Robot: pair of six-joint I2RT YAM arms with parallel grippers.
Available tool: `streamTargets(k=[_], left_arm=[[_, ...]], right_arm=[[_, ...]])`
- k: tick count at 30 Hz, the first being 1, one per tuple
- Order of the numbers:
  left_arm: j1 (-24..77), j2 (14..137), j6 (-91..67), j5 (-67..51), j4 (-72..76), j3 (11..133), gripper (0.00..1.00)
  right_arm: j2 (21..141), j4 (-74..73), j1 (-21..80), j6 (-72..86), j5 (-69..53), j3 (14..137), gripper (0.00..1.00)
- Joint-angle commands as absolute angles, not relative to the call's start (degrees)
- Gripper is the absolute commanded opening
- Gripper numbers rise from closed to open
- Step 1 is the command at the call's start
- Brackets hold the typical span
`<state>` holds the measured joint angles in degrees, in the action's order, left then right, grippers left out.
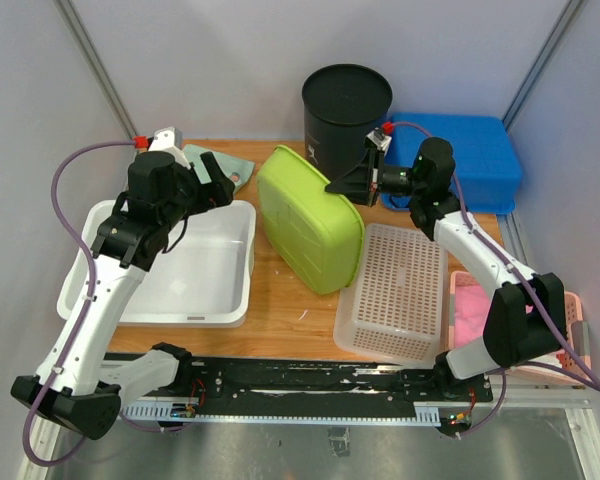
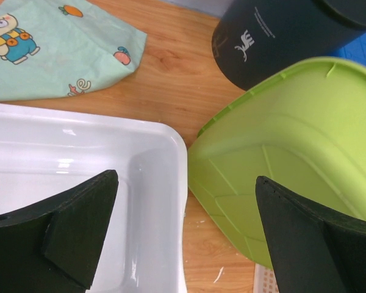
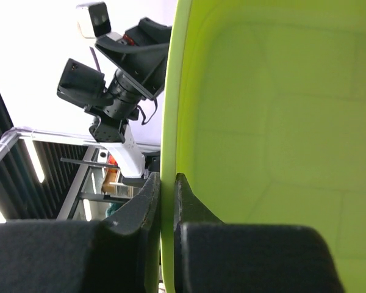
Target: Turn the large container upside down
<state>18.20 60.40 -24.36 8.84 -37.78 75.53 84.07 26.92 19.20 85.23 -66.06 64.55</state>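
The robot's right gripper needs to bring the rim of the still-sideways container down and back to the bare wood beside the tub next, and then let go of the container.
The large green container (image 1: 310, 218) stands tilted on its side on the wooden table, its underside facing the left arm. My right gripper (image 1: 342, 186) is shut on the container's upper right rim (image 3: 168, 122), one finger on each side of it. The container's inside fills the right half of the right wrist view (image 3: 280, 134). My left gripper (image 1: 220, 188) is open and empty, held above the far right corner of the white tub (image 1: 170, 262), left of the container. In the left wrist view the container's underside (image 2: 293, 152) lies between and beyond the spread fingers (image 2: 79, 226).
A black bucket (image 1: 346, 112) stands behind the container, with a blue bin (image 1: 470, 160) to its right. A white mesh basket (image 1: 398, 290) lies right of the container, a pink basket (image 1: 570, 320) at the far right. A patterned cloth (image 2: 61, 49) lies behind the tub.
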Motion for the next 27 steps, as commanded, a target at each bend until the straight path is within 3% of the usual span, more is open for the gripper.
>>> streamTargets(k=[1,7,15,23,27], left_arm=[[18.4,61.9,-21.0,5.2,-38.2,75.3,0.99],[18.4,64.2,-18.2,-0.7,-38.1,72.4,0.99],[18.8,65.9,-19.3,0.7,-39.7,65.4,0.96],[22.7,69.3,-21.4,2.6,-36.6,61.2,0.81],[22.7,73.2,-21.0,4.4,-36.3,60.7,0.64]], right_arm=[[89.4,15.1,13.6,78.6,-70.3,63.5,0.01],[94.8,-4.8,8.3,60.9,-70.7,72.5,0.01],[100.1,-10.1,5.2,55.3,-72.7,77.4,0.01],[103.1,-16.3,4.2,48.1,-73.6,82.0,0.01],[102.6,-16.4,3.1,47.4,-73.9,81.4,0.01]])
